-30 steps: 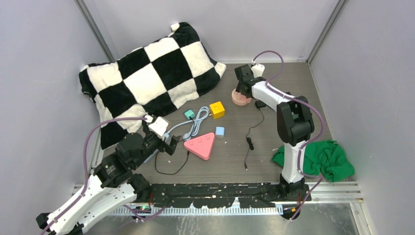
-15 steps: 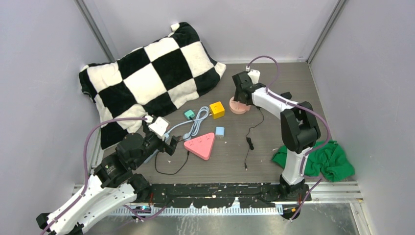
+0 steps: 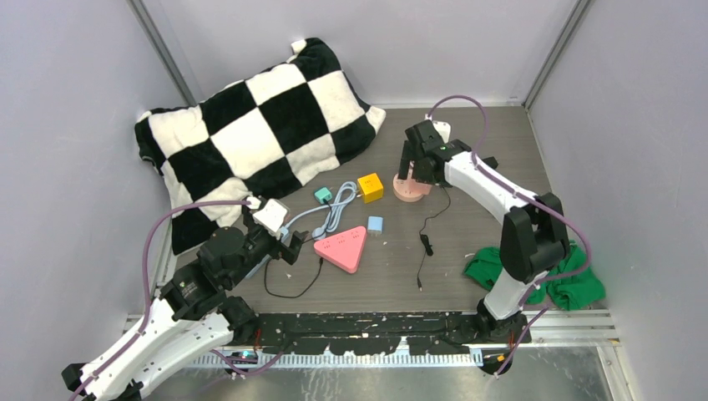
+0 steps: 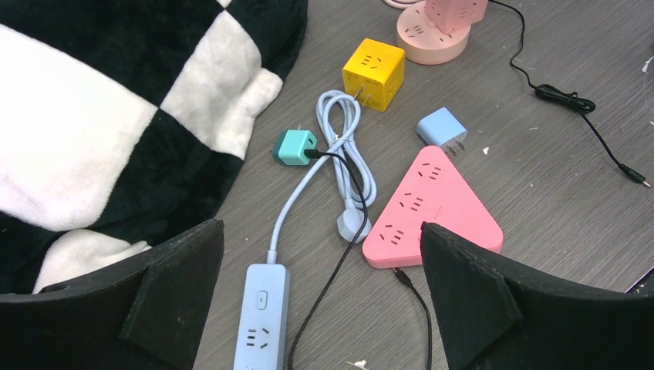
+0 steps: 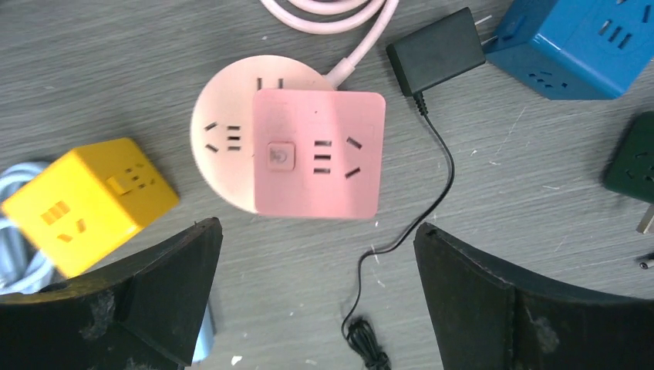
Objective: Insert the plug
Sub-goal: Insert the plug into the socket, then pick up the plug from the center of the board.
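My right gripper moves back, to the left in the top view and down over the light blue adapter (image 3: 375,225) (image 5: 204,338) next. The adapter lies unplugged below and back of the gripper.
A pink cube plug (image 5: 318,153) sits on top of a round pink socket base (image 5: 220,146), off-centre toward its right side; how deep it is seated cannot be told. My right gripper (image 5: 316,226) hangs open above them, touching neither. In the top view the pair (image 3: 409,190) lies just under that gripper (image 3: 415,163). My left gripper (image 4: 318,227) stands open and holds nothing, over a light blue power strip (image 4: 261,316) and a pink triangular strip (image 4: 432,204).
A yellow cube socket (image 3: 370,187), a teal plug (image 4: 294,146) and a light blue adapter (image 4: 441,127) lie mid-table. A black adapter (image 5: 436,50) with a thin cable, a blue cube (image 5: 574,38), a checkered pillow (image 3: 250,134) and a green cloth (image 3: 543,271) surround them.
The right gripper has opened and let go of the pink cube plug. The right arm drew toward the near side, and the pink pair shifted with it. The left arm stayed still.
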Robot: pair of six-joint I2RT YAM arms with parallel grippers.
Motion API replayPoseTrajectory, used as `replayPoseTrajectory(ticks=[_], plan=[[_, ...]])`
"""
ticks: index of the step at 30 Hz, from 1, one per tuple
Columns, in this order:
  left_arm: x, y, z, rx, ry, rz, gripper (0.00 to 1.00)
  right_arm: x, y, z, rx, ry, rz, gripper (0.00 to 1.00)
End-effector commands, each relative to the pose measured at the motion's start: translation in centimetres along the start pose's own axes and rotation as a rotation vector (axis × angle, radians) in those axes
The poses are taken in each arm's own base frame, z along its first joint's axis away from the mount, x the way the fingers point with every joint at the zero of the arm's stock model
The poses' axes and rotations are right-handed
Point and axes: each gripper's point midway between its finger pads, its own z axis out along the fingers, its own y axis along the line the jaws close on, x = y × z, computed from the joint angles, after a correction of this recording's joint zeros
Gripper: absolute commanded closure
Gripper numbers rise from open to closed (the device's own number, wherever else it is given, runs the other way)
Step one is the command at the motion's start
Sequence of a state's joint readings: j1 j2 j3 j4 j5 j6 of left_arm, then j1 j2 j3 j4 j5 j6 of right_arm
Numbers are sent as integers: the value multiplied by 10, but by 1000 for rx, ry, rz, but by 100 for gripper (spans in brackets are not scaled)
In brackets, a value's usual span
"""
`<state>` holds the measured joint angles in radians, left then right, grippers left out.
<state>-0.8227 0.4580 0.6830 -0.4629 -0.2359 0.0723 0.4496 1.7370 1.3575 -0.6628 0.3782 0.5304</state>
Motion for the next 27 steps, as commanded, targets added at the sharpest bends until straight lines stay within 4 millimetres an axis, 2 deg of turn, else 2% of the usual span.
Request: replayPoseTrajectory(ticks=[1,4,7,10,14,20,27], plan=[[-9,5,0,-27,-36,-4,1,-14,14,-43,-117,-49,52,0],[-11,7,-1,-33,-43,-6,1,-8,29,-56,-173,-57,61,2],[-11,8,-1,-41,-48,-8,1,4,50,-65,-219,-57,60,7],[-11,9,-1,-47,-50,-8,1,17,68,-66,-238,-60,60,13],[-11,10,-1,-52,-52,-8,1,35,89,-60,-236,-45,89,19],[-12,9,-1,-44,-52,-8,1,61,108,-49,-155,-74,125,21],[-11,9,-1,-45,-48,-7,1,94,123,-21,-108,3,72,25]])
